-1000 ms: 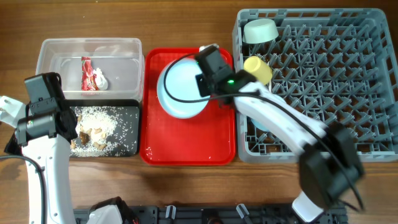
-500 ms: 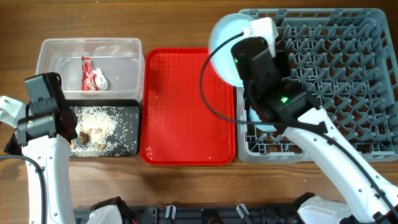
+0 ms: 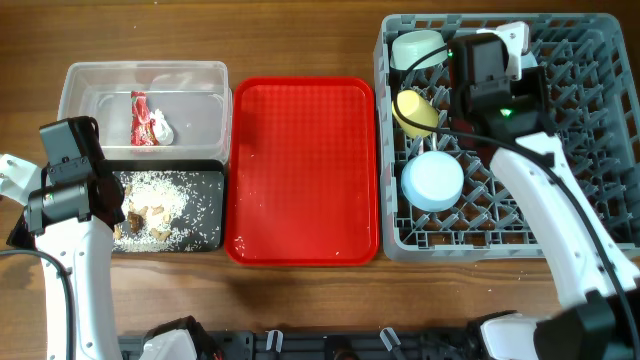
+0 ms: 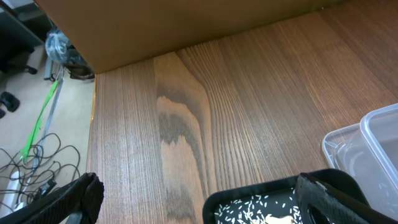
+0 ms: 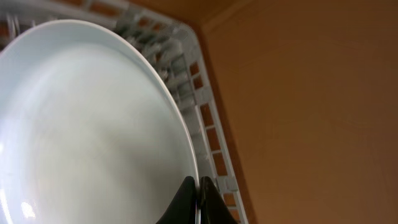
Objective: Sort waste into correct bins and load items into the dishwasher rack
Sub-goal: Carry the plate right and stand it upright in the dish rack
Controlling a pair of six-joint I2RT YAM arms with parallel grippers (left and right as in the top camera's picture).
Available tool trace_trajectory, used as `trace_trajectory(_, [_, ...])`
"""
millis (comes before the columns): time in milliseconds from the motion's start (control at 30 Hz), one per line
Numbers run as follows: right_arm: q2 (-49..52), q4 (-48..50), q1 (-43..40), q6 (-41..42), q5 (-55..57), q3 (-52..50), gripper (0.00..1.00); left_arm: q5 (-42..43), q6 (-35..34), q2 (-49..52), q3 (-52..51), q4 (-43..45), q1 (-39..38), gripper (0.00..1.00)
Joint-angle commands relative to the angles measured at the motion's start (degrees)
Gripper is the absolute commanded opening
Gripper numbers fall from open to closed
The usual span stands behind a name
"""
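Observation:
I will lower my right gripper and shift it toward the mint bowl and yellow cup first, to get the plate, still hanging above, on edge among the rack's wires.
My right gripper (image 5: pixel 198 186) is shut on the rim of the light blue plate (image 5: pixel 87 124), holding it on edge over the back of the grey dishwasher rack (image 3: pixel 600 150). In the overhead view the arm hides the plate. The rack holds a mint bowl (image 3: pixel 417 48), a yellow cup (image 3: pixel 415 112) and an upturned pale blue bowl (image 3: pixel 432 180). A red wrapper (image 3: pixel 140 118) and a white paper scrap (image 3: pixel 162 130) lie in the clear tub (image 3: pixel 80 90). Rice with brown bits (image 3: pixel 165 200) lies in the black tub (image 3: pixel 215 205). My left gripper (image 4: pixel 202 208) is open over that tub's left end, holding nothing.
The flat red tray (image 3: pixel 300 170) lies between the tubs and the rack with nothing on it. The rack's wall (image 5: pixel 199 93) runs close beside the plate's rim. Bare wooden table (image 4: pixel 205 106) stretches beyond the black tub's corner (image 4: pixel 261 199).
The right arm lifted the plate off the red tray and carried it up and right to the rack's back part, turning it on edge. The left arm has not moved.

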Motion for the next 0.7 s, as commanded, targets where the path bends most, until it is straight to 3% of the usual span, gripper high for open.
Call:
trace_trajectory(0, [4.24,-0.24,-0.35,-0.48,1.64,0.37,0.04,-1.14,0.11,-0.07,0.20,0.13,0.37,1.00])
trace_trajectory(233, [6.12,1.07,-0.20,-0.48,-2.27,0.39,0.04,-1.14,0.11,-0.07,0.20,0.13,0.37,1.00])
trace_trajectory(367, [6.08,1.79,-0.20,-0.46,-10.73,0.39,0.53,-1.14,0.11,-0.07,0.20,0.13,0.37,1.00])
trace_trajectory(467, [6.08,2.40,-0.20,-0.33,-15.69,0.39,0.70,-1.14,0.11,-0.07,0.20,0.13,0.37,1.00])
trace_trajectory(500, [6.08,2.56,-0.20,-0.26,-16.81,0.39,0.97,-1.14,0.11,-0.07,0.20,0.13,0.37,1.00])
trace_trajectory(667, [3.72,3.21,-0.22,4.13,-17.27,0.83,1.00,-1.14,0.11,-0.07,0.20,0.13,0.37,1.00])
